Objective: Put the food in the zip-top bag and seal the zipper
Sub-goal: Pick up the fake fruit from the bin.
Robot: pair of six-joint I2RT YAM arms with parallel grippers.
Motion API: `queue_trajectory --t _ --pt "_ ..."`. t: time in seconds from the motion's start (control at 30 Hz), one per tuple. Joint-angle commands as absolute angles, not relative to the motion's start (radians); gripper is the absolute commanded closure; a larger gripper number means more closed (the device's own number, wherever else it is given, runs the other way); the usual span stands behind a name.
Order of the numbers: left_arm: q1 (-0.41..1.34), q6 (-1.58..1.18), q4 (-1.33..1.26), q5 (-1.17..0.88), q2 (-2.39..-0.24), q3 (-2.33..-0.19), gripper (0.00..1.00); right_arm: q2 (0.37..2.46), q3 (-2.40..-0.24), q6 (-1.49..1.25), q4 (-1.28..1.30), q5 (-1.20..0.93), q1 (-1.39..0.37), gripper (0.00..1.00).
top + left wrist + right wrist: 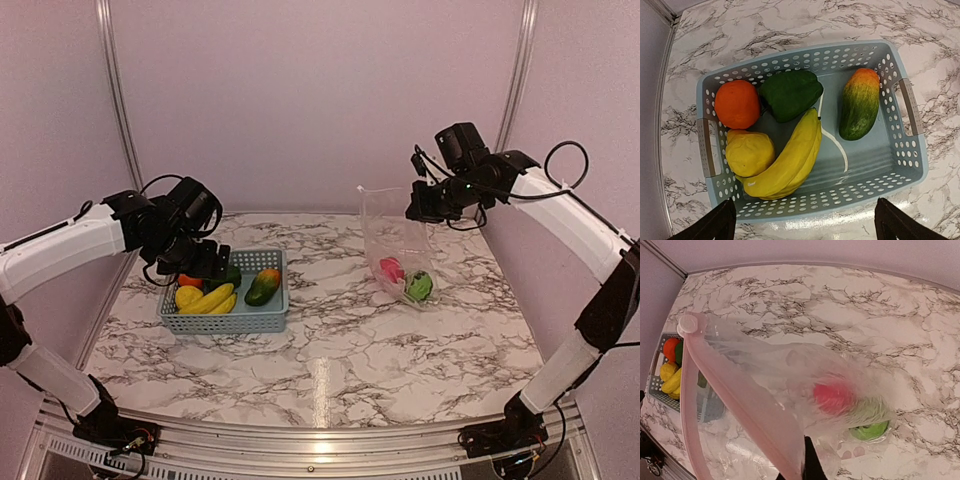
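Observation:
My open left gripper moves down and turns to straddle the banana's stem half (803, 138) below it next, because the lemon (749, 152) crowds the fruit's other end.
The food lies in two places. In the grey-blue basket (810, 202) are an orange (737, 103), a green pepper (789, 93), a mango (859, 102), a lemon (749, 152) and two bananas (787, 160). My left gripper (804, 226) hovers open above the basket's near rim, its fingers (715, 224) wide apart with nothing between them. My right gripper (809, 467) is shut on the mouth edge of the zip-top bag (765, 380), holding it up. Its pinkish zipper (740, 400) gapes open. A red fruit (834, 396) and a green one (869, 429) sit inside the bag.
The basket (225, 310) stands at the table's left, the bag (400, 250) at the right, with bare marble (330, 340) between them. Pale walls with metal rails close in the back and sides.

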State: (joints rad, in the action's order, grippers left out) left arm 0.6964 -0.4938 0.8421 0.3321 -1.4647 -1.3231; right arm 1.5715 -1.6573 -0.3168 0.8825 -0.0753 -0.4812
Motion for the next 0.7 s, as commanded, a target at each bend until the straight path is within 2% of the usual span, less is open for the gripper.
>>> queue_trajectory --t 0.0,0.1,0.23,0.43,0.67 --pt "0.693 -0.424 0.794 0.325 -1.336 -1.266 0.01 1.557 -1.656 -0.332 0.821 -0.112 -0.486 1.00" --pt "0.694 -0.398 0.781 0.366 -1.310 -1.272 0.01 1.557 -1.643 -0.333 0.813 -0.123 -0.488 1.00" --pt "0.689 -0.455 0.854 0.589 -1.335 -1.290 0.01 1.555 -1.629 -0.336 0.804 -0.128 -0.494 1.00" --pt "0.684 -0.279 0.785 0.456 -1.382 -1.248 0.01 1.551 -1.617 -0.332 0.800 -0.136 -0.498 1.00" --pt "0.668 -0.246 0.827 0.233 -1.520 -1.280 0.23 1.549 -1.613 -0.329 0.804 -0.144 -0.500 1.00"
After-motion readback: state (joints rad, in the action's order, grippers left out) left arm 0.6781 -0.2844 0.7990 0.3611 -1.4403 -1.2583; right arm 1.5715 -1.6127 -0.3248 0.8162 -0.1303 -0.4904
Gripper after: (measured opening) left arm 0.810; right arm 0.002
